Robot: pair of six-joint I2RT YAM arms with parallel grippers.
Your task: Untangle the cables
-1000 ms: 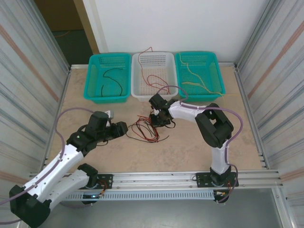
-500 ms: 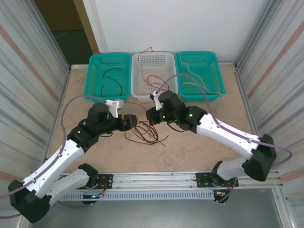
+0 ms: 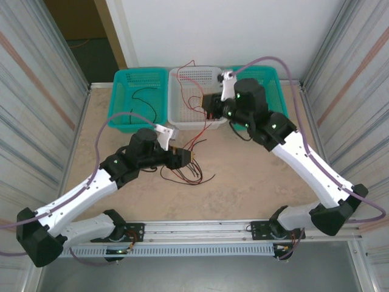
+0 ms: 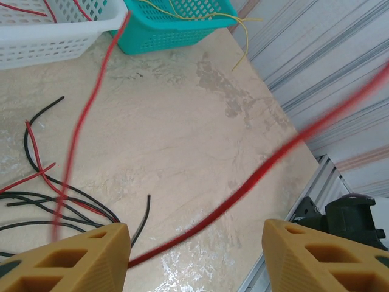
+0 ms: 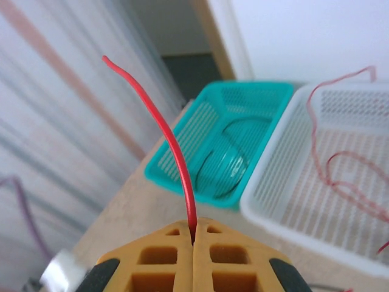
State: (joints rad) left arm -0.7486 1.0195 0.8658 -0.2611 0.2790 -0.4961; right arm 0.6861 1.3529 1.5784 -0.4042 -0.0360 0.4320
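Note:
I will lift my right gripper and move it outward toward the far rim of the white basket to let go of the red cable, because red cables lie there.
A tangle of red and black cables (image 3: 187, 171) lies on the table in front of my left gripper (image 3: 185, 157). That gripper is open, its yellow fingers (image 4: 73, 258) wide apart. A blurred red cable (image 4: 243, 188) runs slanting between them without being pinched. Black and red strands (image 4: 42, 201) lie on the table to its left. My right gripper (image 3: 210, 111) hangs over the front of the white basket (image 3: 177, 115). It is shut on the red cable (image 5: 175, 146), whose free end curves up from the closed fingertips (image 5: 209, 234).
Three baskets stand in a row at the back. The left teal one (image 3: 119, 115) holds a black cable, the white one holds red cables, and the right teal one (image 3: 279, 97) holds pale yellow cables. Corrugated walls close both sides, and a metal rail (image 3: 200, 228) runs along the front.
My right arm has risen and swung back from the tangle to the white basket, drawing the red cable along. My left arm has reached right, toward the tangle.

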